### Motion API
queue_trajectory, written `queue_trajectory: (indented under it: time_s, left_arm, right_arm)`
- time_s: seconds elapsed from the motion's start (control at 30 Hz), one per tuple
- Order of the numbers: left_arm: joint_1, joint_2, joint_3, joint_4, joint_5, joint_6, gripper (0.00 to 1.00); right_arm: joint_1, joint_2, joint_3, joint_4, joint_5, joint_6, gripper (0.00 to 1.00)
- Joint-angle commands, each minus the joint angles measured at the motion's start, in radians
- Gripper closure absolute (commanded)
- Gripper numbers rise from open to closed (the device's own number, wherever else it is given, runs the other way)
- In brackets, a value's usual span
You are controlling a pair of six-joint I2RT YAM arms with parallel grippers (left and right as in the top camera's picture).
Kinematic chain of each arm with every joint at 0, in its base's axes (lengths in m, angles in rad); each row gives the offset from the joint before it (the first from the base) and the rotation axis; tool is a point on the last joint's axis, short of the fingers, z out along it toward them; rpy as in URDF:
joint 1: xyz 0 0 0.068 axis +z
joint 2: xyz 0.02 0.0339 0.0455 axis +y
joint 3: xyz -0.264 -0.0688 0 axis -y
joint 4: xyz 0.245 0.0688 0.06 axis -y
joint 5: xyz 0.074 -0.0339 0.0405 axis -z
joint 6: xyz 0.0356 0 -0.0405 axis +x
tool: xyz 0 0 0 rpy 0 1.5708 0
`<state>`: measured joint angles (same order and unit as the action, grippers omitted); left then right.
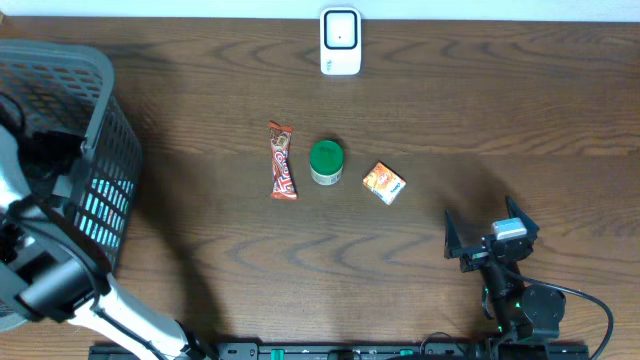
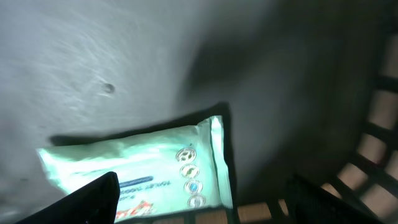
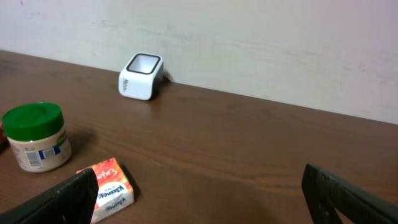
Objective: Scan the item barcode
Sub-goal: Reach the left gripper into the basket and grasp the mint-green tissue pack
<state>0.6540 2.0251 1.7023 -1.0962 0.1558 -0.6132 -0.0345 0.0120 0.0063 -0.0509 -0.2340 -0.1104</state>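
The pack's end with the round icons lies below the left gripper, between its open fingers, so the left gripper needs to lower its fingers around that end and close.
In the left wrist view a pale green pack of wipes (image 2: 143, 165) lies flat on the floor of the grey basket (image 1: 95, 130). My left gripper (image 2: 202, 200) hovers just above it, open, with one dark finger (image 2: 87, 202) over the pack's near end and nothing between the jaws. No barcode shows on the pack. The white scanner (image 1: 340, 41) stands at the table's far edge, also seen as the scanner (image 3: 142, 76) in the right wrist view. My right gripper (image 1: 487, 224) rests low at the near right, wide open and empty; the right gripper (image 3: 199, 186) faces the scanner.
On the table's middle lie a red candy bar (image 1: 283, 160), a green-lidded jar (image 1: 326, 161) and an orange tissue pack (image 1: 384, 183). The basket's slatted wall (image 2: 379, 143) rises close to the right of my left gripper. The left arm reaches into the basket from the near left.
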Motion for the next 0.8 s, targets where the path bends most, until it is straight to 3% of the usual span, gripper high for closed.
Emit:
queue_trajectory:
  time_s: [0.0,0.3,0.5,0.63,0.77]
  left_arm:
    - [-0.026,0.071,-0.006,-0.011,0.005,-0.067,0.15]
    - [-0.071,0.195,-0.006,-0.046,-0.061,-0.138,0.15]
    - [-0.07,0.224,-0.006,-0.148,-0.139,-0.144,0.16]
    - [-0.061,0.223,-0.006,-0.22,-0.153,-0.14,0.42]
    - [-0.039,0.22,0.002,-0.266,-0.153,-0.115,0.83]
  right_arm:
    - [0.01,-0.005,-0.001,-0.005,0.0,-0.003,0.01]
    - [0.01,-0.005,-0.001,-0.005,0.0,-0.003,0.01]
    - [0.01,-0.005,-0.001,-0.005,0.0,-0.003,0.01]
    - [0.01,-0.005,-0.001,-0.005,0.0,-0.003,0.01]
    - [0.01,-0.005,-0.001,-0.005,0.0,-0.003,0.01]
